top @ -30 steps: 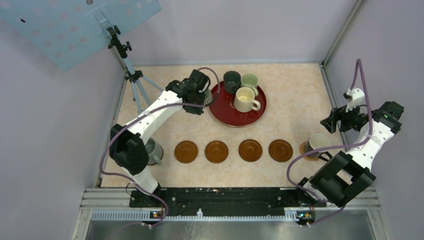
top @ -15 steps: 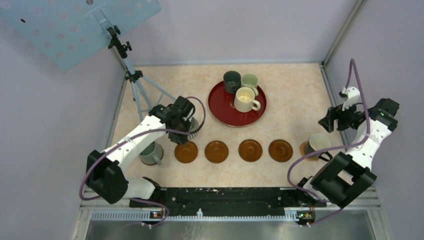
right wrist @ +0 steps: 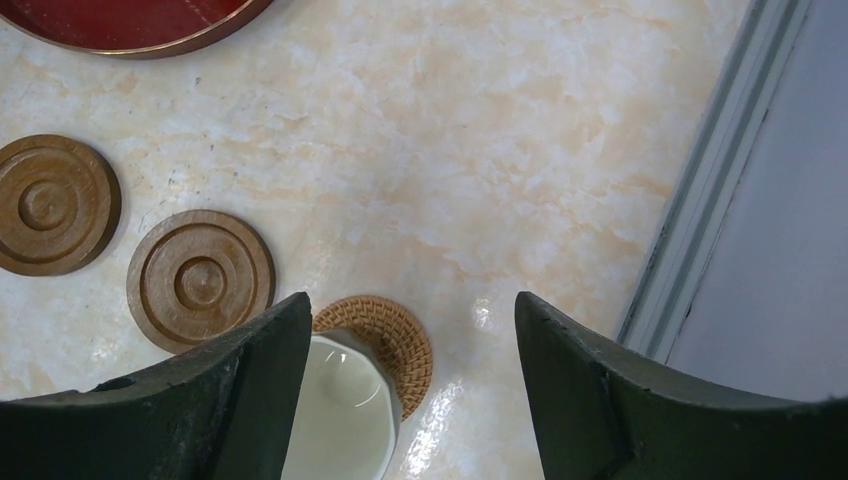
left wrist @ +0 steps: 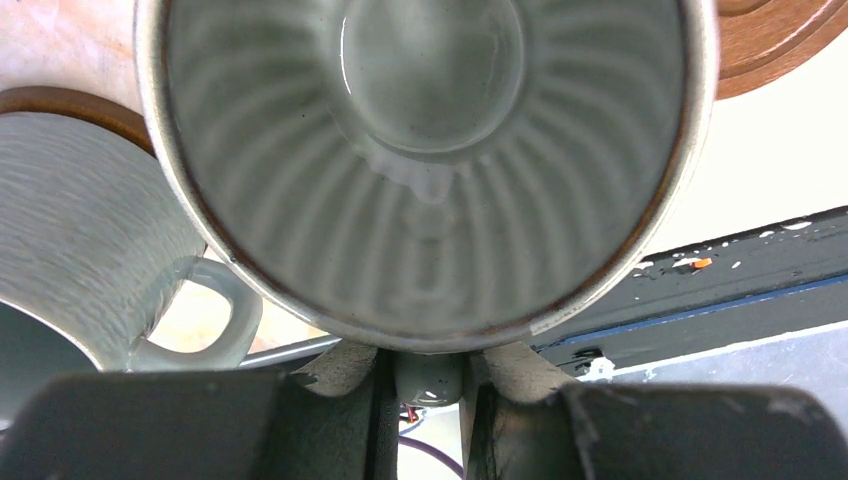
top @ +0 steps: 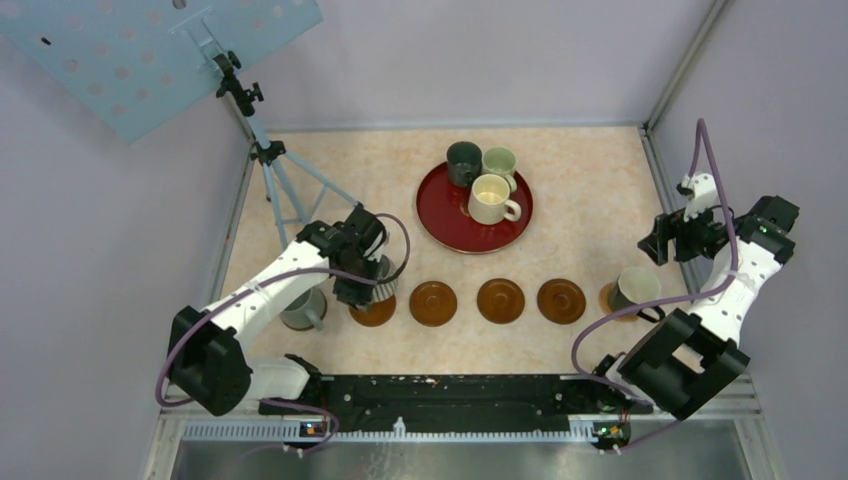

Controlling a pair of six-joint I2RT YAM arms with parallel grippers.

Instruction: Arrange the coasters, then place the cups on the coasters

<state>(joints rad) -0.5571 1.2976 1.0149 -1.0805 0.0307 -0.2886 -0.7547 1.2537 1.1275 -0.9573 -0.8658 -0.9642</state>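
The second coaster (top: 373, 313) lies below my left gripper and slightly back. My left gripper should next lower and ease back to release the ribbed cup on that coaster.
My left gripper (top: 374, 276) is shut on the handle of the ribbed grey cup (left wrist: 430, 150), holding it upright over the second coaster from the left (top: 372, 312). I cannot tell whether the cup touches that coaster. A plain grey cup (top: 300, 308) stands on the leftmost coaster (left wrist: 60, 105). Three brown coasters (top: 433, 302) (top: 501, 300) (top: 561, 300) lie bare in the row. At the right end a cup with a pale inside (right wrist: 340, 420) sits on a woven coaster (right wrist: 395, 335). My right gripper (top: 662, 240) hangs open above it, holding nothing.
The dark-red round tray (top: 440, 228) at the back holds a charcoal cup (top: 462, 160), a pale green cup (top: 499, 160) and a cream cup (top: 490, 198). A tripod (top: 275, 185) stands at the back left. A metal rail (top: 655, 175) borders the right side.
My left arm carried the ribbed grey cup from beside the tray forward to the second coaster from the left. The right arm barely moved.
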